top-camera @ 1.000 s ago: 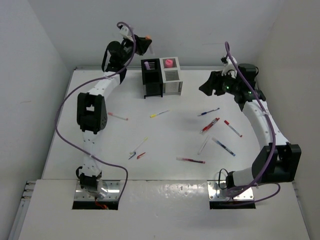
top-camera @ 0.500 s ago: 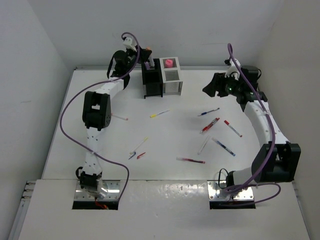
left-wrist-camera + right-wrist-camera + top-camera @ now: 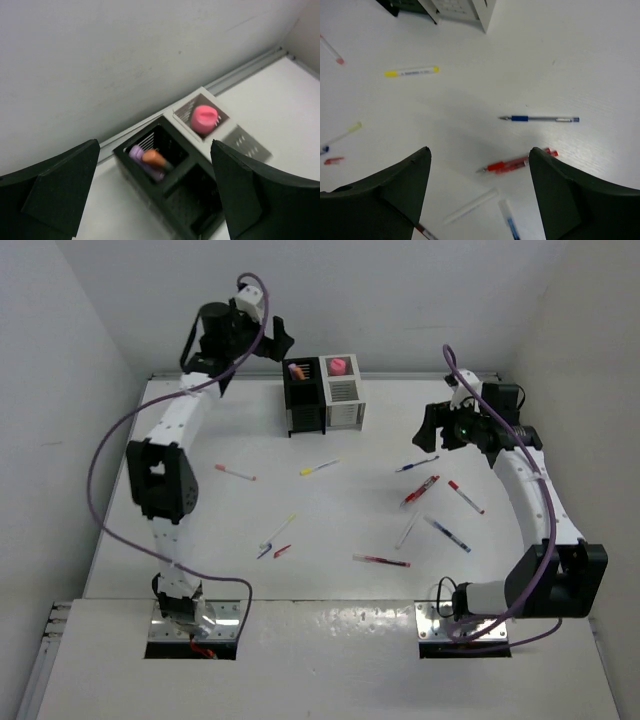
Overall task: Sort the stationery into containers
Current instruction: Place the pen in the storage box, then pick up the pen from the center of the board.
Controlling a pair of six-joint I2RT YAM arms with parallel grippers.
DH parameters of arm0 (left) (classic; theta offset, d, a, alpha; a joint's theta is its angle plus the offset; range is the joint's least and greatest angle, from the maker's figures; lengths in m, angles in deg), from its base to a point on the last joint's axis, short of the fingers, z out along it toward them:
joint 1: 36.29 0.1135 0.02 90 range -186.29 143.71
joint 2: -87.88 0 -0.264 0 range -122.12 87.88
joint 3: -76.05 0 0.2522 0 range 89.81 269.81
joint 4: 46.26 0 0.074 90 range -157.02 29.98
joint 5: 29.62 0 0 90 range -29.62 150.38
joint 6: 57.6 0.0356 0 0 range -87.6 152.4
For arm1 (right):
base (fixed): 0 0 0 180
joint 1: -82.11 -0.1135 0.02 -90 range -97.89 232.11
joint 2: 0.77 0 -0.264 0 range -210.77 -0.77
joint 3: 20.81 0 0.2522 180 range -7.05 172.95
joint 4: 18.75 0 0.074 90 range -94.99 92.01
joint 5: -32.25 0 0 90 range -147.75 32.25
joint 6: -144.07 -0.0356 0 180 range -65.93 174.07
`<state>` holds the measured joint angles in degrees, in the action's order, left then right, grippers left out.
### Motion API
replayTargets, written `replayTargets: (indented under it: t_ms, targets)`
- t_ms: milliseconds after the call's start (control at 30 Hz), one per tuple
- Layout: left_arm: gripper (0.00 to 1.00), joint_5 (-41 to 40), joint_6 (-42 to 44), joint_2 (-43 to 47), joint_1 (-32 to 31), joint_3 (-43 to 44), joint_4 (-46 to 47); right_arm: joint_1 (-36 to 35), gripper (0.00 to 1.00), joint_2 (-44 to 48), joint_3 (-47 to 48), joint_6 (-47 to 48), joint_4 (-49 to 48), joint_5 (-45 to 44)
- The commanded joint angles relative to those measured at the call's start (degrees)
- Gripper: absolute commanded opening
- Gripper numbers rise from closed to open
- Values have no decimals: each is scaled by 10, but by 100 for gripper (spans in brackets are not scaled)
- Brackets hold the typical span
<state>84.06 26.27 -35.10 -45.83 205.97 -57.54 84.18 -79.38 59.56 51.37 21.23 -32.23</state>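
My left gripper moves back and down onto the pink-tipped pen's end away from the containers next, since that pen lies below it and nearer my base.
The joined containers stand at the back of the table, black (image 3: 303, 398) on the left and white (image 3: 345, 395) on the right. In the black one (image 3: 172, 172) a lilac marker (image 3: 135, 151) and an orange-tipped bit (image 3: 154, 158) lean together. A stubby pink piece (image 3: 204, 118) sits in the white one (image 3: 185, 106). My left gripper (image 3: 154, 143) hangs open and empty above the black container. My right gripper (image 3: 480, 149) is open and empty above a blue pen (image 3: 540, 118), two red pens (image 3: 515, 164) and a white pen (image 3: 470, 206) lying flat.
Loose pens lie scattered on the table: a yellow-ended one (image 3: 319, 468), a pink-tipped one (image 3: 235, 472), a red one (image 3: 381, 560), a red-and-white one (image 3: 465, 496) and a blue-and-white one (image 3: 446, 534). Walls close in at the back and both sides.
My left gripper carried the orange-tipped bit over the black container, opened and let it drop in, then drew back up and left. My right gripper widened and shifted slightly toward the pens.
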Motion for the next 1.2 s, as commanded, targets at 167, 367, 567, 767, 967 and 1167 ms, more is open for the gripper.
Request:
replayTargets:
  t_ms: [167, 367, 567, 767, 967, 1167]
  targets:
    - [94, 68, 269, 353, 24, -237, -283, -3, 78, 66, -32, 114, 141, -57]
    - [84, 23, 363, 492, 26, -485, -290, -14, 75, 115, -100, 132, 166, -45]
    - [69, -34, 537, 380, 47, -452, -427, -43, 74, 131, -110, 161, 180, -57]
    - [66, -64, 680, 254, 55, -364, -463, -51, 74, 117, -104, 159, 180, -46]
    - [63, -64, 813, 166, 86, -326, -448, -60, 73, 87, -69, 174, 196, -35]
    - [63, -29, 890, 79, 118, -234, -539, -75, 73, 63, -28, 182, 205, -23]
